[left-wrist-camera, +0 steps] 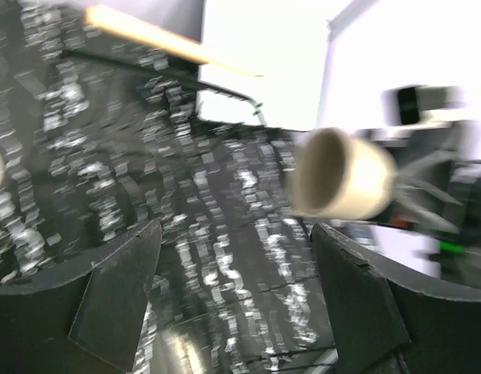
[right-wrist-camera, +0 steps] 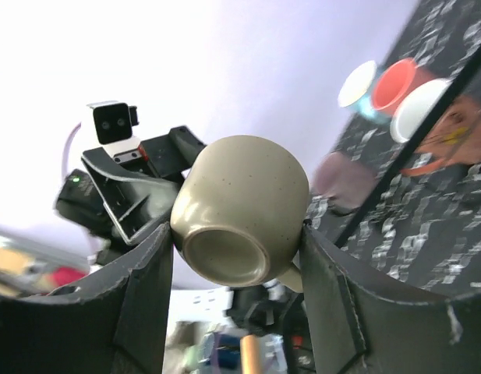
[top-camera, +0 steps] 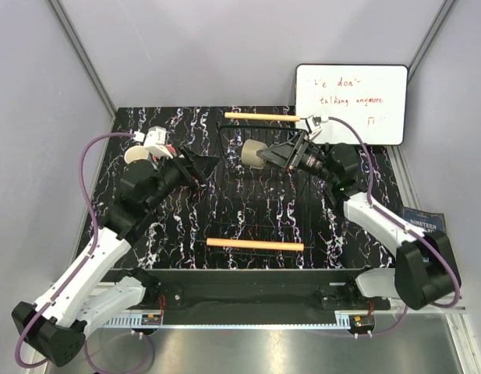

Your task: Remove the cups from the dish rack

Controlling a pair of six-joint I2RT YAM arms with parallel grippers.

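The robot will next move its left gripper to the right in the top view onto the olive-grey cup's near side [top-camera: 249, 164] [left-wrist-camera: 341, 199], because the held cup is that way and its opening faces the gripper.
My right gripper [top-camera: 265, 154] is shut on the olive-grey cup [top-camera: 253, 153] and holds it on its side above the far part of the black wire dish rack [top-camera: 259, 204]. In the right wrist view the cup [right-wrist-camera: 242, 204] sits base-first between both fingers [right-wrist-camera: 146, 288]. My left gripper [top-camera: 203, 167] is open and empty at the rack's left edge, pointing at that cup [left-wrist-camera: 341, 174]. The pink [right-wrist-camera: 401, 84], light blue [right-wrist-camera: 363, 87], terracotta [right-wrist-camera: 449, 140] and mauve [right-wrist-camera: 340, 182] cups stand on the table left of the rack; in the top view my left arm mostly hides them.
The rack has a wooden handle at the far end [top-camera: 262, 117] and one at the near end [top-camera: 254, 245]. A white whiteboard [top-camera: 351, 103] leans at the back right. A dark book [top-camera: 424, 221] lies at the right edge.
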